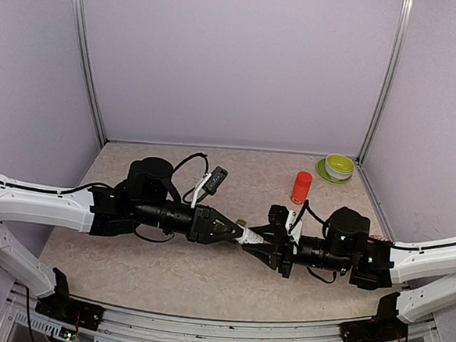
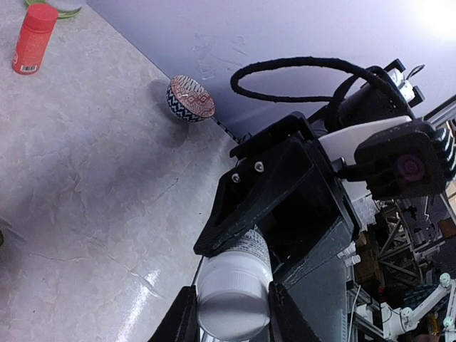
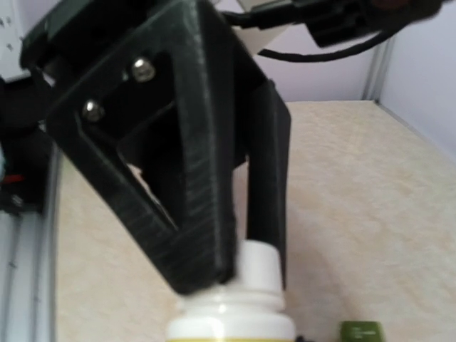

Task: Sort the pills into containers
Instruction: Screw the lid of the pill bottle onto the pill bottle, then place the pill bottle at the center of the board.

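Note:
A dark-green piece lies nearby, so next I should move my left gripper left in the top view, tilt it downward, lower the bottle to open tabletop and then let the bottle go.
A small bottle [image 1: 248, 235] with a white cap is held level above the table's middle, between both grippers. My left gripper [image 1: 238, 233] is shut on the cap [image 2: 231, 299], one finger [image 2: 178, 320] on each side. In the right wrist view those same fingers [image 3: 206, 242] pinch the cap [image 3: 258, 267]. My right gripper [image 1: 260, 240] is shut on the labelled body [image 2: 251, 246]; its own fingertips lie below the edge of its wrist view. Bare table shows behind the left arm. No pills show.
A red-orange bottle [image 1: 301, 187] stands right of centre, and green dishes [image 1: 338, 168] sit in the back right corner. A patterned bowl [image 2: 190, 98] rests near the wall. A small dark-green piece [image 3: 362, 331] shows on the table beside the held bottle.

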